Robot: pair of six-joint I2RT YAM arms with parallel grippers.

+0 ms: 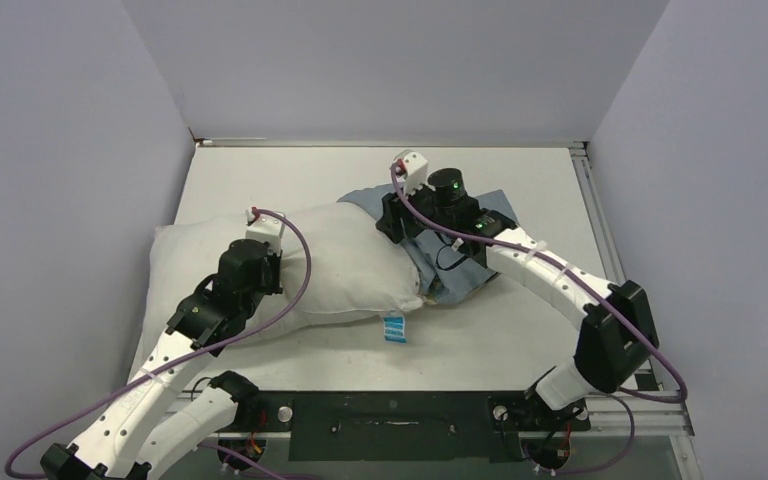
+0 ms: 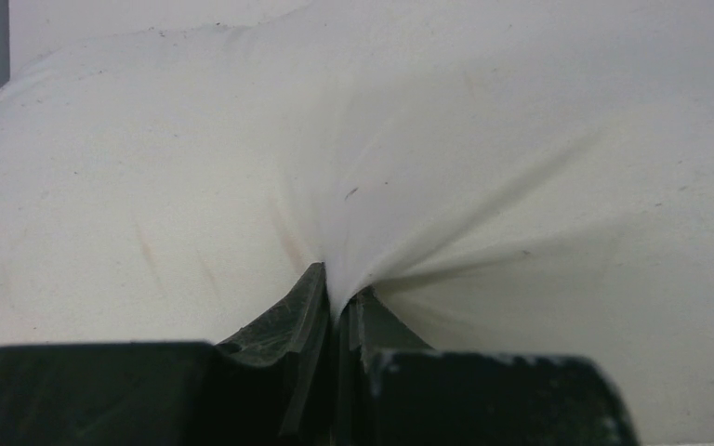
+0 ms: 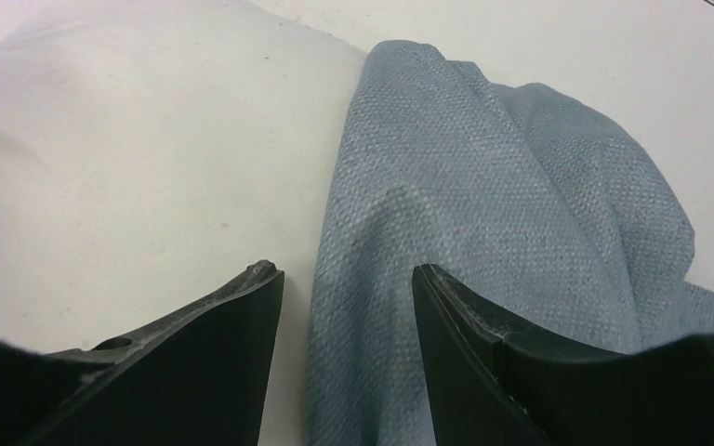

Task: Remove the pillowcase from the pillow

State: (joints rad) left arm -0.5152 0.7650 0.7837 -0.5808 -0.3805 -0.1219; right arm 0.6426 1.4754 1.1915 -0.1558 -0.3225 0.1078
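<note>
My left gripper moves the pillow's pinched fold outward toward the bare part of the table beyond the pillow next and releases it before reaching there, since that part lies outward of my fingers.
The off-white pillow [image 1: 345, 262] lies across the table's left and middle, its small blue tag [image 1: 393, 327] at the near edge. The dusty-blue pillowcase [image 1: 450, 272] is bunched over the pillow's right end. My left gripper [image 2: 337, 293] is shut on a pinched fold of the pillow [image 2: 428, 167], the white cloth fanning out from the jaws. My right gripper [image 3: 346, 279] is open, its jaws straddling a raised fold of the pillowcase [image 3: 483, 195] right beside the pillow's edge [image 3: 130, 158].
The white table [image 1: 520, 330] is bounded by grey walls at the left, back and right. A metal rail [image 1: 596, 210] runs along the table's right edge. The arms' bases sit at the near edge.
</note>
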